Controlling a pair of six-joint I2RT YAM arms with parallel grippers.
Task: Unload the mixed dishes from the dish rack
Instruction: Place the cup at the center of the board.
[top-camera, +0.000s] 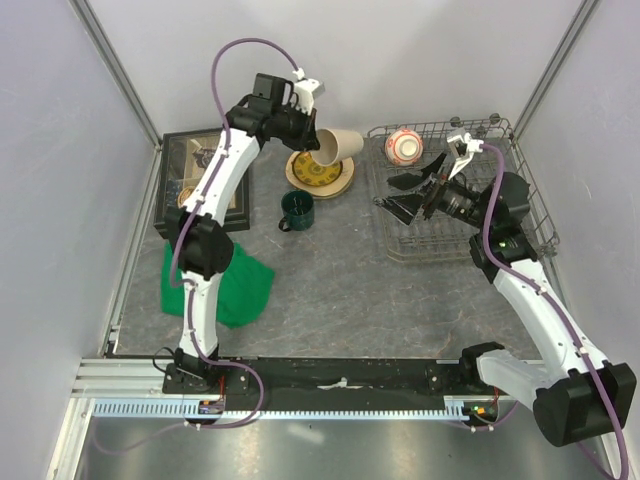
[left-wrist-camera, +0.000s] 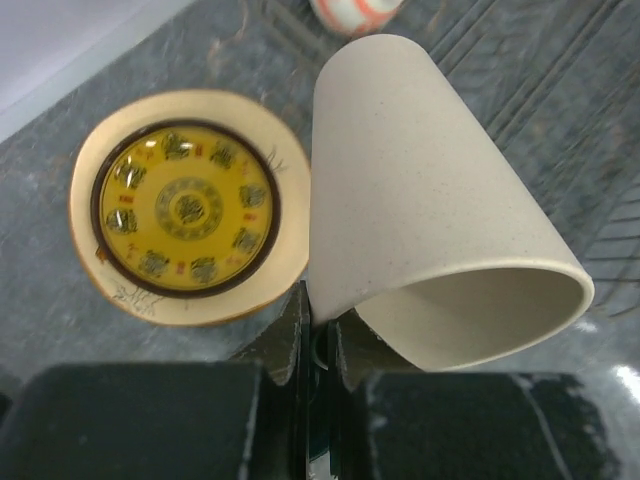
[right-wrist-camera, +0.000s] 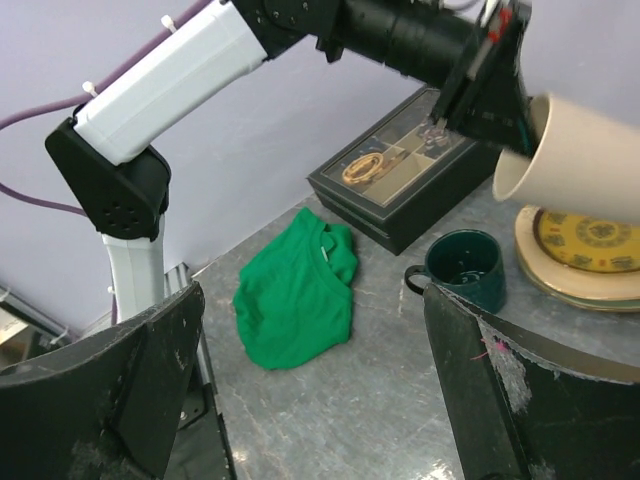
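Clear tabletop lies below my left gripper and nearer my base. It needs to move down and back next to release the cup beside the green mug (top-camera: 297, 210).
My left gripper (top-camera: 308, 135) is shut on the rim of a beige handleless cup (top-camera: 340, 147), holding it tilted above the table just right of a stack of tan plates (top-camera: 320, 172). In the left wrist view the fingers (left-wrist-camera: 322, 320) pinch the cup's wall (left-wrist-camera: 430, 200) beside the yellow-green patterned plate (left-wrist-camera: 190, 205). A dark green mug (top-camera: 297, 210) stands on the table. A red-and-white bowl (top-camera: 404, 146) sits in the grey wire dish rack (top-camera: 440, 127). My right gripper (top-camera: 420, 190) is open and empty over the rack's left part; in its wrist view (right-wrist-camera: 310, 390) the jaws stand wide apart.
A black box with a glass lid (top-camera: 205, 180) stands at the back left. A green cloth (top-camera: 225, 285) lies in front of it beside the left arm. The right wrist view shows the mug (right-wrist-camera: 465, 268), cloth (right-wrist-camera: 295, 290) and box (right-wrist-camera: 420, 180).
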